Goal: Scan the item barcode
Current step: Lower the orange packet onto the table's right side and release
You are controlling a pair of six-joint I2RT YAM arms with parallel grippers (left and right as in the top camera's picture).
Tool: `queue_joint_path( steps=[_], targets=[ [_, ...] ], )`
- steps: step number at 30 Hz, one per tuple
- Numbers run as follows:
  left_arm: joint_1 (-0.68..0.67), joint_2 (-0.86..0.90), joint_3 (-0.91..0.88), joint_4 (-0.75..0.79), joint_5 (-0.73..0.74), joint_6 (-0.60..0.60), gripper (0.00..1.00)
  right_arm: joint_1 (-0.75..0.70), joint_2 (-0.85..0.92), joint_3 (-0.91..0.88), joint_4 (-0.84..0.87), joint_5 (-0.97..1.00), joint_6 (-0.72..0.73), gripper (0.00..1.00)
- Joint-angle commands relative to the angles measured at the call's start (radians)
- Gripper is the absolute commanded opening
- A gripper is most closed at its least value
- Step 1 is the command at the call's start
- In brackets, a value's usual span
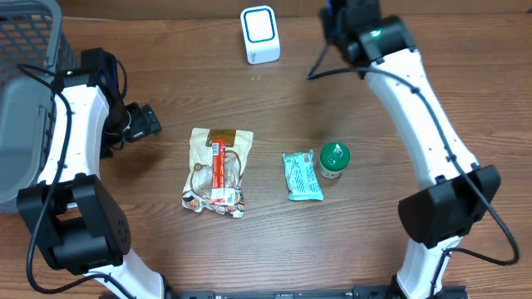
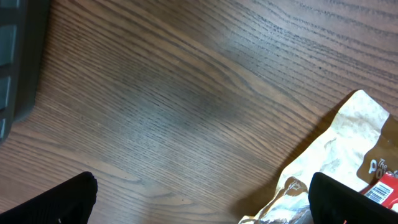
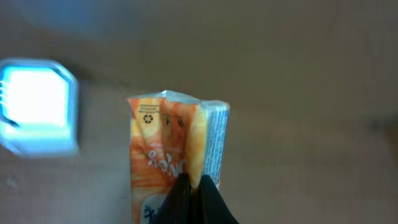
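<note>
I should move my right gripper back, down and to the right in the overhead view and release the packet (image 3: 165, 143) beside the green-capped bottle, where the wood is bare.
In the right wrist view, my right gripper (image 3: 194, 186) is shut on the lower edge of an orange snack packet (image 3: 165, 143), held up in the air. The white barcode scanner (image 3: 38, 106), its face glowing blue, lies to the left of the packet. Seen from overhead, the scanner (image 1: 260, 35) stands at the table's far middle and the right gripper (image 1: 334, 20) hovers to its right, hiding the packet. My left gripper (image 1: 148, 123) is open and low over bare wood, its right finger (image 2: 354, 200) next to a beige snack bag (image 2: 339, 152).
The beige bag (image 1: 218, 170) lies mid-table, with a teal wrapped bar (image 1: 301, 176) and a green-capped bottle (image 1: 334, 159) to its right. A grey mesh basket (image 1: 25, 100) stands at the left edge.
</note>
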Motion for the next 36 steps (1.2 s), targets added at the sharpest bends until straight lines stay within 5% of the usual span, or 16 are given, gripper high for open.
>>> queue_joint_path(
  steps=[1,10,21,22,23,27,29,36],
  targets=[
    [0.005,-0.019,0.014,0.0,-0.009,0.004,1.0,-0.145,0.008,0.0,-0.17,-0.185,0.251,0.04],
    [0.005,-0.019,0.014,0.0,-0.009,0.004,1.0,-0.391,0.023,-0.126,-0.364,-0.447,0.252,0.04],
    [0.005,-0.019,0.014,0.0,-0.009,0.004,1.0,-0.499,0.023,-0.541,-0.127,-0.447,0.252,0.1],
    [0.005,-0.019,0.014,0.0,-0.009,0.004,1.0,-0.504,0.023,-0.569,-0.096,-0.447,0.252,0.37],
    [0.005,-0.019,0.014,0.0,-0.009,0.004,1.0,-0.505,0.023,-0.576,-0.087,-0.447,0.251,0.53],
    [0.005,-0.019,0.014,0.0,-0.009,0.004,1.0,-0.508,0.021,-0.571,-0.079,-0.447,0.251,0.89],
    [0.005,-0.019,0.014,0.0,-0.009,0.004,1.0,-0.508,0.012,-0.545,-0.093,-0.447,0.252,1.0],
    [0.005,-0.019,0.014,0.0,-0.009,0.004,1.0,-0.507,-0.154,-0.41,-0.185,-0.5,0.251,1.0]
  ],
)
